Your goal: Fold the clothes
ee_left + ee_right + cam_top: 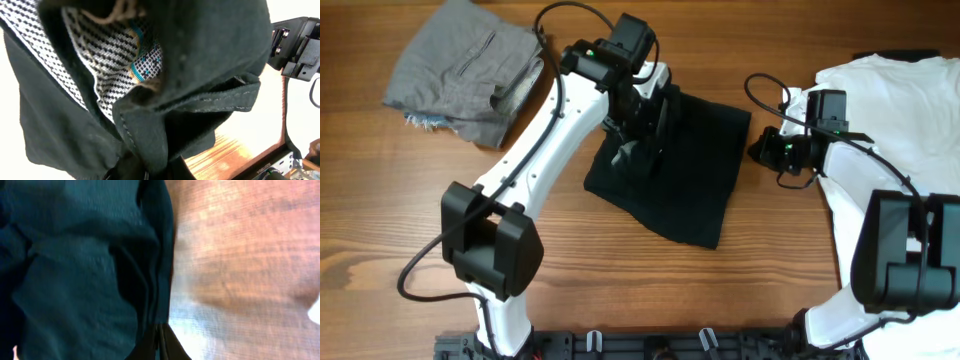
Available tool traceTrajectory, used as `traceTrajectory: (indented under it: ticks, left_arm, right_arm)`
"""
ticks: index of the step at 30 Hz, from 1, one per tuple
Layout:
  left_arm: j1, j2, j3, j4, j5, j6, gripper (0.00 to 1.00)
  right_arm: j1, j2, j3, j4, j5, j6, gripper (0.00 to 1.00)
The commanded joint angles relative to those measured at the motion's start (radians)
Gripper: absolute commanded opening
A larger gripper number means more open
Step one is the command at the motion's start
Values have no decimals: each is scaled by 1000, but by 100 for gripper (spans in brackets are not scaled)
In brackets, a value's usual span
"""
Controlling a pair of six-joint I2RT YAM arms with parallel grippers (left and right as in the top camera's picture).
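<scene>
I next carry the fold right in the overhead view with my left gripper, to the garment's flat edge by my right gripper, and release.
A black garment [695,175] lies partly folded on the middle of the wooden table [400,200]. My left gripper [638,140] is over its upper left part, shut on a bunched fold. In the left wrist view the black cloth [200,60] hangs from the jaws [150,170] and shows a black-and-white checked lining [115,70]. My right gripper [757,150] is at the garment's right edge. In the right wrist view its fingers [161,342] are pressed together on the dark cloth's edge [75,270].
Folded grey shorts [465,70] lie at the back left. A white shirt [890,110] is spread at the right, under the right arm. Bare wood lies in front of the black garment. The right arm [295,45] shows in the left wrist view.
</scene>
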Motion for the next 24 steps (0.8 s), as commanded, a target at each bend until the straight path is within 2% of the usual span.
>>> traceTrajectory:
  ticks: [1,6,11,14,19,20,21,22,23,24]
  left_arm:
    - [10,-35,34,3,16,-13,4]
    - [2,-60,67,46,134,-14,4]
    - [-51,-29,66,84,126,-18,4]
    - [-89,13,65,85,126,-18,15]
    - [-171,93,65,107,127,-21,23]
    - [-189,105,65,108,126,-29,34]
    - [-201,110,65,107,126,-30,49]
    - [-215,113,65,107,126,-32,71]
    - [-219,112,65,108,126,-32,100]
    - [-220,106,68,108,130,-32,100]
  right_arm:
    - [12,68,-6,42,-35,-3,4]
    - [24,146,-6,48,-37,0,4]
    - [28,187,-6,42,-35,0,4]
    - [28,187,-6,44,-32,0,4]
    - [28,187,-6,42,-32,1,4]
    - [28,187,-6,42,-32,1,4]
    - [28,187,-6,42,-32,1,4]
    - [28,187,-6,42,-33,1,5]
    - [28,187,-6,42,-33,2,6]
    - [28,187,-6,41,-33,1,8]
